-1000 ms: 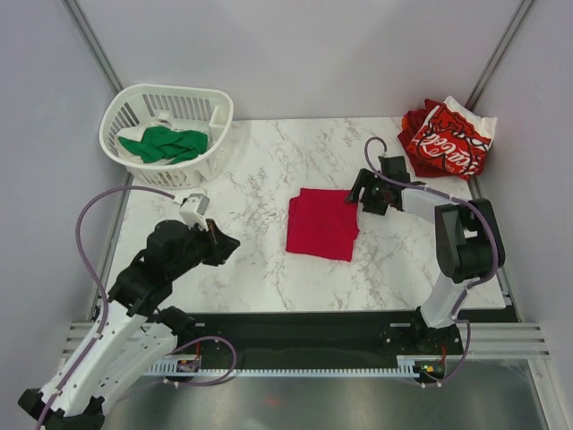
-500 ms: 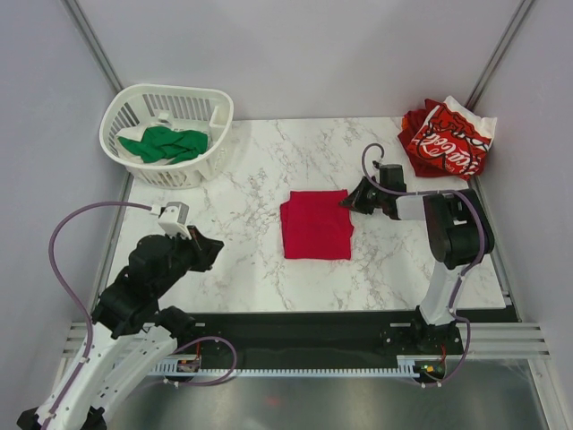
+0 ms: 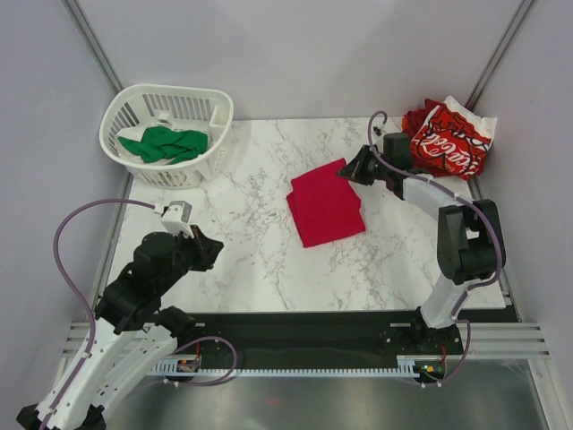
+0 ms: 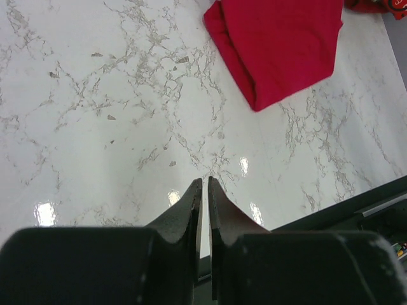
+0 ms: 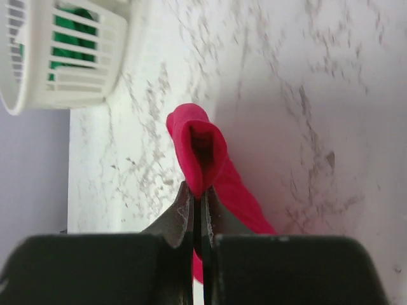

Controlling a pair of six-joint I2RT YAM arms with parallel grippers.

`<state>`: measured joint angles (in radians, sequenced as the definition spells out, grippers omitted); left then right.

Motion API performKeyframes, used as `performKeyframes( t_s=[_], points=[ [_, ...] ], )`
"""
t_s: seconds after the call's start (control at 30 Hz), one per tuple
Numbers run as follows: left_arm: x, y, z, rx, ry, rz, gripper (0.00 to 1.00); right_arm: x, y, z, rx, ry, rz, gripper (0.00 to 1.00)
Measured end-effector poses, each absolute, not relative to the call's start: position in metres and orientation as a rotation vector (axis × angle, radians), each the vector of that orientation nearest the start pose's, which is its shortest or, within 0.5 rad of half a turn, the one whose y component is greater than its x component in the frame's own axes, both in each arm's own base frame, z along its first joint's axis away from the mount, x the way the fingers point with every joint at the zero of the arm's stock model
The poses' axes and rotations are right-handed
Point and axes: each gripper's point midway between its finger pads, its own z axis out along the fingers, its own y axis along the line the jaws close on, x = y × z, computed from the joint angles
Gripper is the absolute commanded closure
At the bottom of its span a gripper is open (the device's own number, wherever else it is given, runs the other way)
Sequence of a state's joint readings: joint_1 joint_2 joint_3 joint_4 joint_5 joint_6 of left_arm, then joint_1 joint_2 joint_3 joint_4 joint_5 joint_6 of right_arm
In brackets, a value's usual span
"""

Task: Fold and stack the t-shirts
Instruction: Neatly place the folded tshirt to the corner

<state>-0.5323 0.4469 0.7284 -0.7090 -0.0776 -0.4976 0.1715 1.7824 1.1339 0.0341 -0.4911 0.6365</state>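
Observation:
I will lift my right gripper next and carry the pinched crimson t-shirt (image 3: 326, 204) outward over the red-and-white t-shirt (image 3: 448, 139) in the back corner of the table, because the red-and-white one is already folded for stacking.
A folded crimson-red t-shirt (image 3: 326, 204) hangs slanted from my right gripper over the middle of the marble table (image 3: 251, 260). My right gripper (image 3: 346, 173) is shut on its far right corner, and the pinched cloth (image 5: 198, 152) bulges up between the fingers. A red-and-white t-shirt (image 3: 448, 139) with white script sits bunched at the back right corner. The green t-shirt (image 3: 164, 143) lies inside the white basket (image 3: 215, 112). My left gripper (image 3: 213, 246) hovers over the near left of the table, shut on nothing, and the red t-shirt (image 4: 280, 44) lies far ahead of it.
The white slatted basket (image 5: 63, 51) stands at the back left corner. Grey walls close in the table on three sides. A black strip (image 3: 295, 327) runs along the near edge by the arm bases.
My right gripper closed on the red t-shirt's corner and pulled it toward the back right, turning the shirt askew. The left arm drew back toward the near left.

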Motion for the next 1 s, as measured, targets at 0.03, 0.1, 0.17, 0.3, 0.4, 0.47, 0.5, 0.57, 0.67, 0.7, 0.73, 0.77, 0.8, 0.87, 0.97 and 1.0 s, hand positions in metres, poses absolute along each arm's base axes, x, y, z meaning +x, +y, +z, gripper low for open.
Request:
performKeyframes(
  t_s=[0.03, 0.1, 0.17, 0.3, 0.4, 0.47, 0.5, 0.57, 0.67, 0.7, 0.73, 0.77, 0.8, 0.87, 0.97, 1.0],
  points=[
    [0.181, -0.114, 0.216, -0.016, 2.045, -0.579, 0.86, 0.448, 0.183, 0.136, 0.211, 2.228, 0.976, 1.00],
    [0.181, -0.114, 0.216, -0.016, 2.045, -0.579, 0.86, 0.462, 0.183, 0.168, 0.177, 2.163, 0.958, 1.00],
    [0.181, -0.114, 0.216, -0.015, 2.045, -0.578, 0.86, 0.472, 0.182, 0.189, 0.156, 2.121, 0.943, 1.00],
    [0.180, -0.113, 0.217, -0.016, 2.041, -0.579, 0.86, 0.482, 0.176, 0.211, 0.152, 2.104, 0.893, 1.00],
    [0.180, -0.113, 0.217, -0.017, 2.039, -0.579, 0.86, 0.493, 0.172, 0.228, 0.147, 2.092, 0.860, 1.00],
    [0.180, -0.113, 0.217, -0.017, 2.038, -0.579, 0.87, 0.499, 0.170, 0.239, 0.139, 2.078, 0.845, 1.00],
    [0.180, -0.113, 0.217, -0.017, 2.038, -0.579, 0.86, 0.503, 0.168, 0.244, 0.139, 2.074, 0.837, 1.00],
    [0.180, -0.113, 0.218, -0.017, 2.037, -0.579, 0.87, 0.510, 0.165, 0.254, 0.134, 2.060, 0.824, 1.00],
    [0.180, -0.113, 0.218, -0.018, 2.035, -0.579, 0.86, 0.518, 0.161, 0.268, 0.130, 2.042, 0.810, 1.00],
    [0.180, -0.113, 0.218, -0.018, 2.035, -0.579, 0.86, 0.520, 0.159, 0.272, 0.129, 2.036, 0.806, 1.00],
    [0.180, -0.113, 0.218, -0.018, 2.035, -0.579, 0.87, 0.522, 0.157, 0.276, 0.129, 2.030, 0.801, 1.00],
    [0.180, -0.113, 0.218, -0.018, 2.035, -0.579, 0.87, 0.524, 0.155, 0.280, 0.130, 2.026, 0.798, 1.00],
    [0.180, -0.113, 0.218, -0.018, 2.035, -0.579, 0.87, 0.525, 0.153, 0.283, 0.131, 2.023, 0.793, 1.00],
    [0.180, -0.113, 0.218, -0.018, 2.035, -0.579, 0.87, 0.530, 0.147, 0.291, 0.131, 2.010, 0.784, 1.00],
    [0.180, -0.113, 0.218, -0.018, 2.036, -0.579, 0.87, 0.539, 0.133, 0.301, 0.146, 1.991, 0.772, 1.00],
    [0.180, -0.113, 0.218, -0.018, 2.036, -0.579, 0.87, 0.542, 0.125, 0.307, 0.154, 1.982, 0.769, 1.00]
  ],
)
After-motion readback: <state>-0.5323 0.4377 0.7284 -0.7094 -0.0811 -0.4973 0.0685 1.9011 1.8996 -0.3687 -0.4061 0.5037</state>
